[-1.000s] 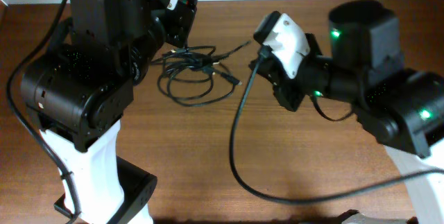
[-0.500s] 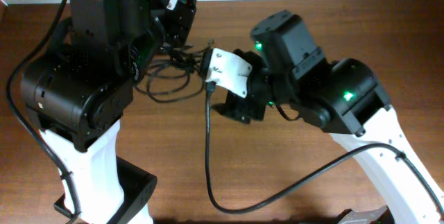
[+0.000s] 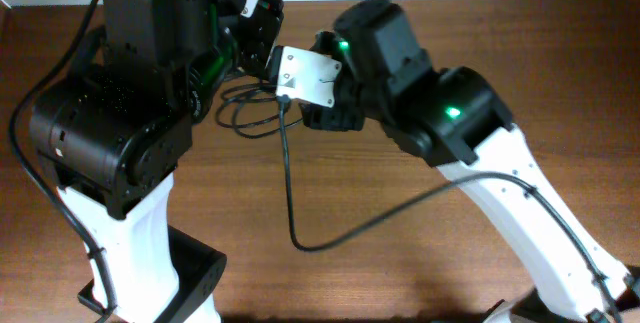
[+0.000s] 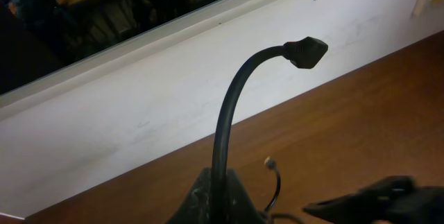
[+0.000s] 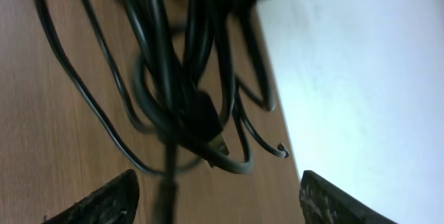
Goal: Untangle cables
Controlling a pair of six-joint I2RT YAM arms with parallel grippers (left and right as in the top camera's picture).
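My left gripper pulls toward the bare tabletop to its left in the overhead view next, to loosen the tangled bundle, then releases the cable.
The cables point(image 3: 243, 126) hang as a loose black bundle above the brown table, between the two arms near the back edge. My left gripper point(image 4: 220, 186) is shut on one cable point(image 4: 225, 113), which arcs up from the jaws to a black plug point(image 4: 305, 52). A thinner cable end point(image 4: 268, 162) curls just beside it. My right gripper point(image 5: 218, 203) stands open right in front of the bundle point(image 5: 173, 78), its fingers point(image 5: 104, 200) spread wide with a cable between them. A flat plug point(image 5: 210, 123) sits in the tangle. In the overhead view the right wrist point(image 3: 310, 75) covers part of the bundle.
A white wall point(image 4: 173, 106) runs along the table's back edge, close behind the cables. The right arm's own thick black cable point(image 3: 290, 193) hangs across the table's middle. The left arm's bulky body point(image 3: 110, 113) fills the left side.
The right arm has swung left across the table up to the bundle, and its jaws have opened. The bundle has shifted slightly left. The left gripper stays shut on its cable.
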